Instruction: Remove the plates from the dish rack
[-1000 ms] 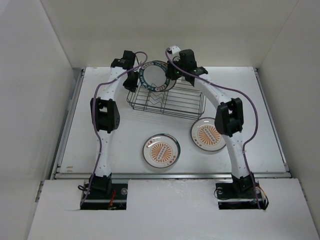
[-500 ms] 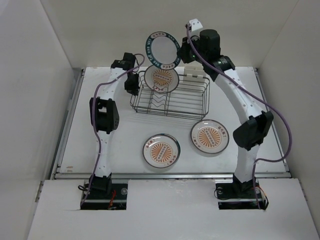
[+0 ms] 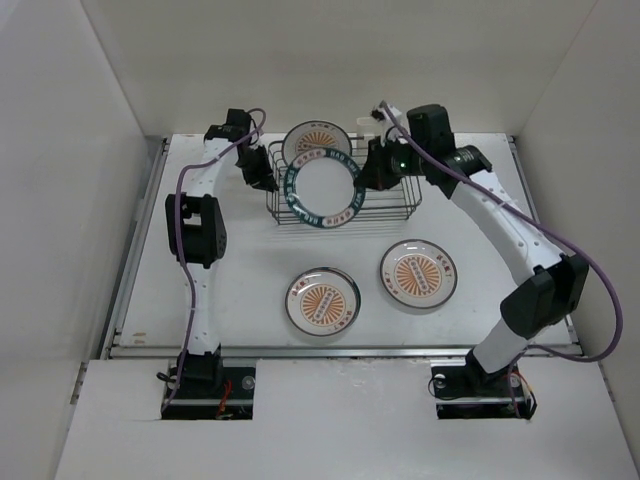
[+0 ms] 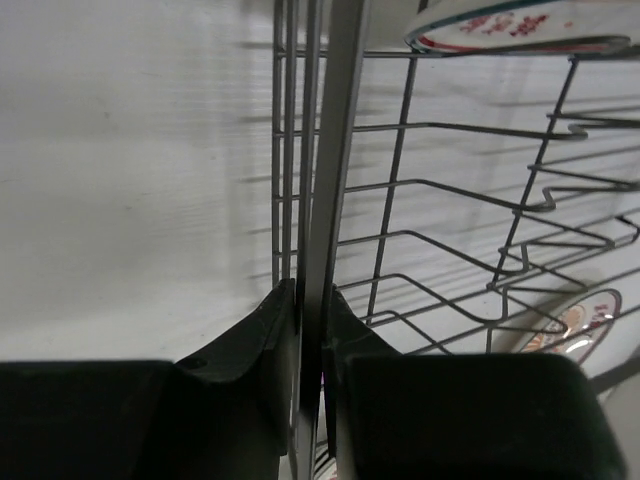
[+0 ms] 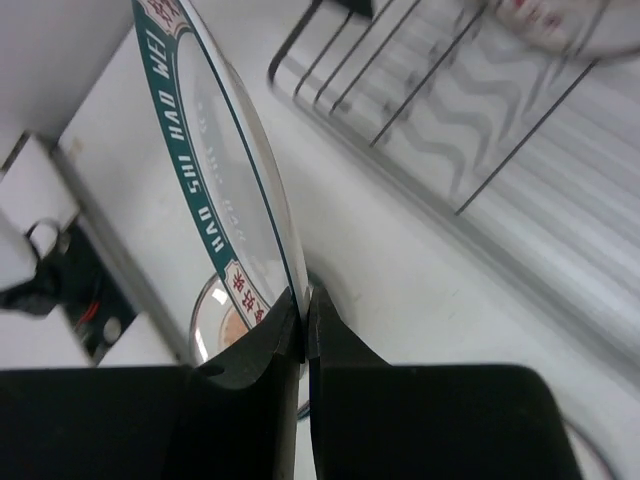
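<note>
The centre orange sunburst plate (image 3: 323,301) (image 5: 239,332) lies flat for stacking. My right gripper should next carry the teal-ring plate back from the rack and down over it.
The dark wire dish rack (image 3: 392,206) stands at the back of the table. One orange sunburst plate (image 3: 317,143) stands upright in it. My left gripper (image 3: 264,174) is shut on the rack's left end wall; in the left wrist view the fingers (image 4: 268,330) clamp that end wall's top rail (image 4: 318,150). My right gripper (image 3: 366,174) is shut on the rim of the teal-ring plate (image 3: 321,190) and holds it tilted in the air over the rack's front left. In the right wrist view the gripper (image 5: 305,300) pinches the teal plate (image 5: 215,170) edge-on.
Orange sunburst plates lie flat on the table in front of the rack, a stack at the centre (image 3: 323,301) and one to the right (image 3: 418,271). White walls enclose the table on three sides. The table's raised front edge (image 3: 340,350) runs before the arm bases.
My right arm has swung the teal-ring plate up out of the rack and forward over the rack's front. My left gripper shifted slightly left, still on the rack.
</note>
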You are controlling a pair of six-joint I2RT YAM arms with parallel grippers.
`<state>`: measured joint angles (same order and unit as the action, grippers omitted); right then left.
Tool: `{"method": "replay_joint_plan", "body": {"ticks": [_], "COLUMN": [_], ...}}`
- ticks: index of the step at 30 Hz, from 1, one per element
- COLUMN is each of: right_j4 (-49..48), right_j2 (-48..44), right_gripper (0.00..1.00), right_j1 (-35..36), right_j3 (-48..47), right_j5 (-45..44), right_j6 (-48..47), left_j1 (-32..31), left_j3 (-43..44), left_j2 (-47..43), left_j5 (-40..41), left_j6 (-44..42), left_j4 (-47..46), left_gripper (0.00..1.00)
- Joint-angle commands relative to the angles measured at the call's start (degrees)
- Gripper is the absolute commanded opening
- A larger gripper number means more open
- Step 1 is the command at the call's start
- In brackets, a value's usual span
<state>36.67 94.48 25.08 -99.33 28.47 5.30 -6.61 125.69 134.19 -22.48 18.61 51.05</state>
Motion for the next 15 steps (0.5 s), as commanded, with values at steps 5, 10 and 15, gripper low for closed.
{"method": "replay_joint_plan", "body": {"ticks": [5, 10, 15], "right_j4": [6.0, 3.7, 0.8], "right_j2": [-5.1, -1.7, 3.7], "right_gripper": [0.00, 0.00, 0.00], "right_j1": [3.0, 3.6, 7.0], "right_j3": [14.3, 21.3, 24.6], "right_j5": [16.1, 16.1, 13.4], "right_j6": [1.5, 3.3, 4.8], "left_j1": [1.7, 1.7, 1.2], "left_j3": [-1.0, 2.9, 4.8], "left_j2": [-2.0, -0.3, -0.2], "left_j5": [-5.2, -3.9, -1.5], "left_j6": [8.1, 4.4, 0.7], "left_j4": [-1.1, 0.3, 2.2], "left_gripper": [0.00, 0.00, 0.00]}}
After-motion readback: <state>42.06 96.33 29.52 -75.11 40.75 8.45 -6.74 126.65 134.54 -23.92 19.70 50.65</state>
